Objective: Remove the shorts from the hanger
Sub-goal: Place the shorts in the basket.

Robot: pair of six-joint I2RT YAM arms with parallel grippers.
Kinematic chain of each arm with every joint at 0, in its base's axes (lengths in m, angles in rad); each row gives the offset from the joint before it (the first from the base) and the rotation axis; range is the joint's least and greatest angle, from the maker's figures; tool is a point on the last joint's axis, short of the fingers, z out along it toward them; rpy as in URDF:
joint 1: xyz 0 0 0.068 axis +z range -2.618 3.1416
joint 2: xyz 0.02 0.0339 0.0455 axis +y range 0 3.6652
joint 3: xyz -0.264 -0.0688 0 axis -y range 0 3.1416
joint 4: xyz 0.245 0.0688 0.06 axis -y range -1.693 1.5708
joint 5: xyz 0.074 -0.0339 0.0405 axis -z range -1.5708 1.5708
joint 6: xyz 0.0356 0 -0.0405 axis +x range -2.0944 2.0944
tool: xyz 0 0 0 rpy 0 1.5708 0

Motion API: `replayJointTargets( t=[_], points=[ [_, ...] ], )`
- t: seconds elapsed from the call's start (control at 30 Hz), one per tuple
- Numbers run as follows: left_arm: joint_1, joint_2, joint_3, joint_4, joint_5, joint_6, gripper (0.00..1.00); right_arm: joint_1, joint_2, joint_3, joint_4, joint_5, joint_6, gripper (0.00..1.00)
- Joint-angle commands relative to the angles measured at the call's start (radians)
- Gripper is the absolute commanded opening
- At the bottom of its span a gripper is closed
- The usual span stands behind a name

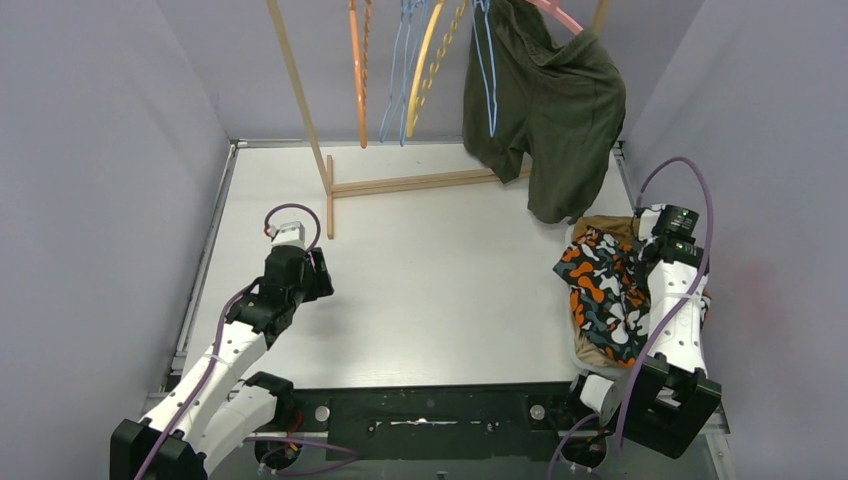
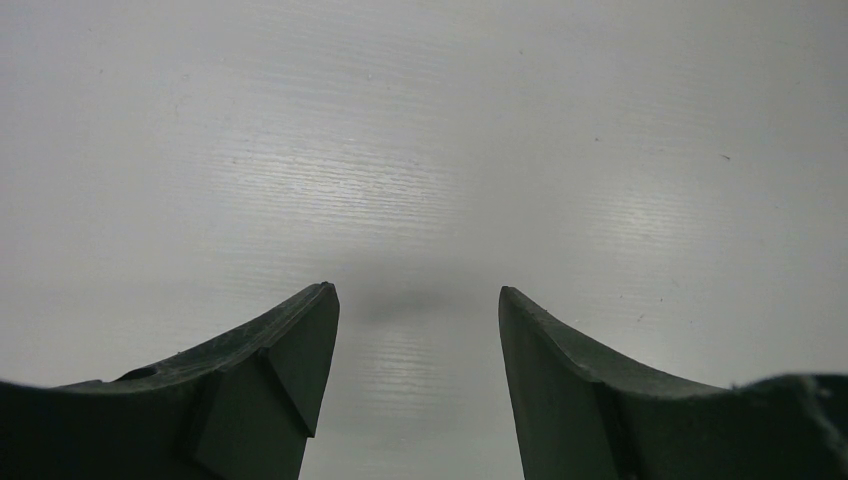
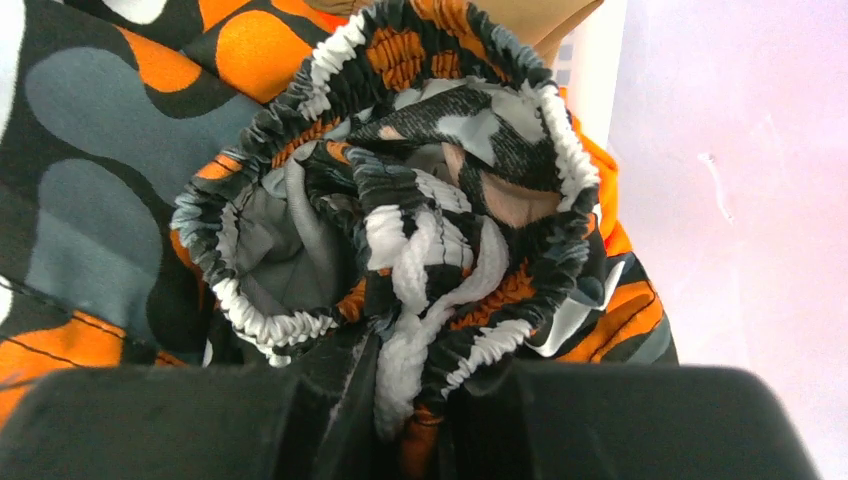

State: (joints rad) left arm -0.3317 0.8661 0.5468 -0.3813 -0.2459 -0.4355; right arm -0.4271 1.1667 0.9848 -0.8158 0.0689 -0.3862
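My right gripper lifts the bunched waistband up and outward over the pile's far end (image 1: 622,226) (image 3: 562,24) next, which lies outward of it, straightening the crumpled shorts, and releases.
Dark green shorts (image 1: 555,110) hang from a hanger at the right end of the wooden rack (image 1: 420,183). Orange-black-white camouflage shorts (image 1: 605,285) lie on top of a pile at the table's right edge. My right gripper (image 1: 652,240) is low over that pile. In the right wrist view it (image 3: 410,400) is shut on the bunched waistband and white drawstring of the camouflage shorts (image 3: 400,200). My left gripper (image 1: 312,282) is open and empty just above the bare table (image 2: 420,150) at the left, its fingertips (image 2: 310,320) apart.
Empty orange (image 1: 357,70), blue (image 1: 400,70) and yellow (image 1: 425,60) hangers hang on the rack at the back. Brown cloth (image 1: 600,228) shows under the camouflage shorts. Grey walls close in left, right and back.
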Motion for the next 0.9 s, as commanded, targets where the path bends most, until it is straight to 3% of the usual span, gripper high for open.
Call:
replayJointTargets(
  t=[0.0, 0.1, 0.4, 0.53, 0.77, 0.87],
  points=[
    [0.005, -0.013, 0.047, 0.039, 0.01, 0.007, 0.59, -0.007, -0.017, 0.102, -0.027, -0.058, 0.001, 0.0],
    [0.005, -0.018, 0.048, 0.039, 0.009, 0.009, 0.6, -0.006, -0.04, 0.206, -0.074, -0.015, 0.001, 0.0],
    [0.005, -0.061, 0.057, 0.02, -0.022, -0.013, 0.76, -0.006, -0.073, 0.565, -0.176, 0.017, 0.001, 0.0],
    [0.005, -0.081, 0.056, 0.011, -0.05, -0.039, 0.79, -0.006, -0.059, 0.557, -0.156, -0.023, 0.001, 0.0],
    [0.005, -0.065, 0.053, 0.011, -0.001, -0.078, 0.79, -0.005, 0.094, 0.365, -0.109, -0.189, 0.001, 0.0],
    [0.006, -0.049, 0.068, 0.0, 0.02, -0.078, 0.8, 0.007, 0.18, 0.448, -0.166, -0.09, 0.001, 0.0]
  ],
)
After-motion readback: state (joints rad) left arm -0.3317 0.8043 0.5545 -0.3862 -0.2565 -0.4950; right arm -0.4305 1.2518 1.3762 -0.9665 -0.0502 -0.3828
